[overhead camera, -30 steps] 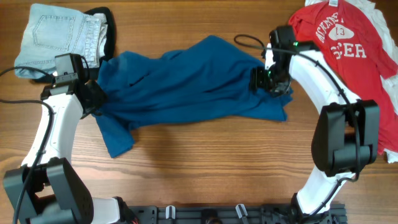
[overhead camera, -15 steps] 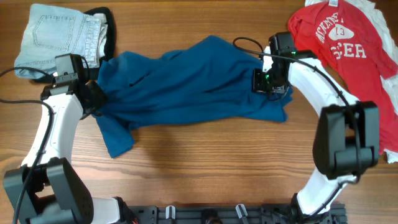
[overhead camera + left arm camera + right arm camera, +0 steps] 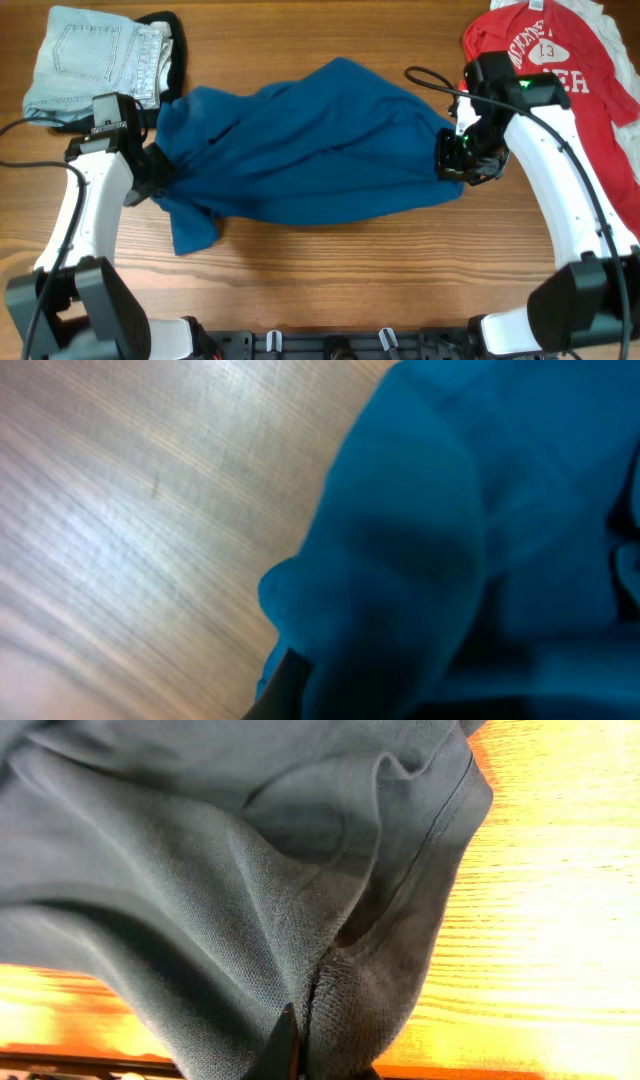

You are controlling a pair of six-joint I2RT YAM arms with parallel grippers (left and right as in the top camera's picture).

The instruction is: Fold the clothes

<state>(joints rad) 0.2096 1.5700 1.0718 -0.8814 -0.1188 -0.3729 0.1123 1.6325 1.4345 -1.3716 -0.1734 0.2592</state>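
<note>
The shirt is spread outward. My right gripper has lifted the cloth it is pinching, and will next move it outward and down toward the shirt's far edge (image 3: 422, 104) and let it go.
The dark-blue shirt (image 3: 310, 150) lies stretched across the middle of the table between both arms. My left gripper (image 3: 157, 172) is shut on its left edge, where a loose flap hangs toward the front. Blue cloth (image 3: 450, 540) covers the right half of the left wrist view, with bare table on the left, and hides most of the fingers. My right gripper (image 3: 452, 160) is shut on the shirt's right edge. In the right wrist view the fabric (image 3: 250, 890) bunches into a fold pinched at the dark fingertip (image 3: 287, 1045). The red T-shirt (image 3: 560, 75) with "13" lies flat at the back right, with a white garment (image 3: 603, 14) under it.
Folded light-blue jeans (image 3: 90, 55) sit at the back left, with a black garment (image 3: 172, 35) beside them. A black cable (image 3: 430, 78) loops near the right arm. Bare wooden table (image 3: 330, 270) runs along the front.
The right gripper closed on the blue shirt's right edge and pulled it up, right and slightly forward, lifting that edge off the table. The left gripper kept its hold and shifted slightly.
</note>
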